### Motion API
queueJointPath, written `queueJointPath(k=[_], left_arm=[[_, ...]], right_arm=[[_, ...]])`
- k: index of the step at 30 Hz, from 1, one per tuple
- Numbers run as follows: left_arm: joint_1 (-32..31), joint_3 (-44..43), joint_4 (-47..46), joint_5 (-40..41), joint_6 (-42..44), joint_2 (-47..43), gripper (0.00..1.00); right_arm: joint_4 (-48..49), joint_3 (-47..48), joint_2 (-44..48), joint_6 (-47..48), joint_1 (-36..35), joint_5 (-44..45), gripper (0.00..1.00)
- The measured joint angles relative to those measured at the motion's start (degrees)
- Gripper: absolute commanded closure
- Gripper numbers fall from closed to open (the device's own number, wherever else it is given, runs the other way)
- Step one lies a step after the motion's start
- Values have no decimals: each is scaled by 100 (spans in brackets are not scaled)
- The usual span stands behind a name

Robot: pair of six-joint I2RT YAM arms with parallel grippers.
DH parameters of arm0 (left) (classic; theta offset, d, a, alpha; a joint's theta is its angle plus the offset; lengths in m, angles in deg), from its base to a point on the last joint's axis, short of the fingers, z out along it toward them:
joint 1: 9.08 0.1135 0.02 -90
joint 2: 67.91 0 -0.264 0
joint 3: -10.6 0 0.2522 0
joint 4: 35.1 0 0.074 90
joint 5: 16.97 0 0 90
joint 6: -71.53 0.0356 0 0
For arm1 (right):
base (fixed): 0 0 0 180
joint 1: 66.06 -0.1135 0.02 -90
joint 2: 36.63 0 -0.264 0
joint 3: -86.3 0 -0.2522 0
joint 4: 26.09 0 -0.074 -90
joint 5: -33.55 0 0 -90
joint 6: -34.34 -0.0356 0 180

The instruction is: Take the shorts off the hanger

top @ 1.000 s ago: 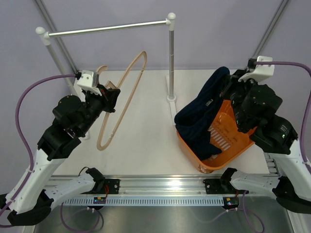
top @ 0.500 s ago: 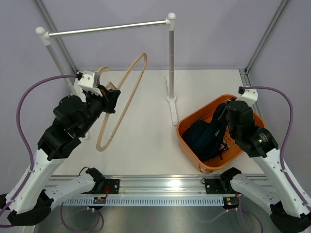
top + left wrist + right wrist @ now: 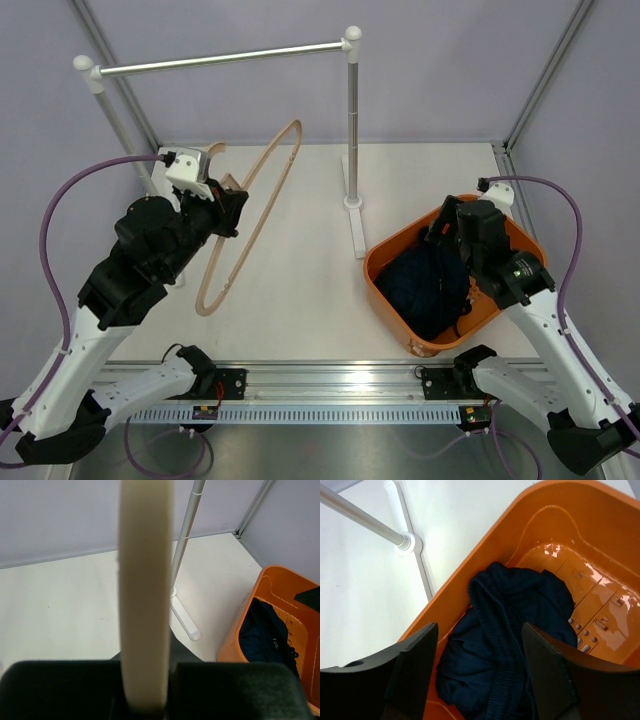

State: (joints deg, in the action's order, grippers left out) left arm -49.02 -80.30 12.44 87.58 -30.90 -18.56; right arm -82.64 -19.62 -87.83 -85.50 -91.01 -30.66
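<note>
The robot's left gripper will next carry the bare hanger outward, hook it over the silver bar (image 3: 205, 61) and let it go, as the shorts (image 3: 425, 285) are already in the basket.
The tan wooden hanger (image 3: 250, 215) is bare and hangs tilted above the table's left half, with my left gripper (image 3: 226, 198) shut on its upper arm. In the left wrist view the hanger (image 3: 145, 580) runs straight up between the two black pads of the left gripper (image 3: 145, 685). The dark navy shorts (image 3: 425, 285) lie bunched inside the orange basket (image 3: 385, 255) at the right. My right gripper (image 3: 479, 630) hovers open just above the shorts (image 3: 520, 600), its fingers (image 3: 415, 665) apart from the fabric and holding nothing.
A silver rail (image 3: 220, 58) spans the back on two posts; the right post (image 3: 352, 120) and its base (image 3: 355, 215) stand just left of the basket. The basket's rim (image 3: 485, 535) sits close under the right gripper. Metal frame poles rise at the back corners.
The right gripper has opened and let go of the shorts, which dropped from over the basket's rim down into the basket. The left arm and hanger barely moved.
</note>
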Motion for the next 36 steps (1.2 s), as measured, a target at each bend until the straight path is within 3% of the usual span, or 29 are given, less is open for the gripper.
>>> queueJointPath(k=[8,15,24,36], left_arm=[[0,-407,299,179,46,490,100],[258,-1749,544,579,197,1880,100],[1222,-3635,822,627,413,3569,100],[2249,-4835,597,339,706,4433,100]], right_arm=[[9,431,-17,79,0,-293,15],[212,1008,-557,275,4,-704,14],[413,1340,-901,466,4,-1102,13],[621,1539,-1152,625,4,-1394,13]])
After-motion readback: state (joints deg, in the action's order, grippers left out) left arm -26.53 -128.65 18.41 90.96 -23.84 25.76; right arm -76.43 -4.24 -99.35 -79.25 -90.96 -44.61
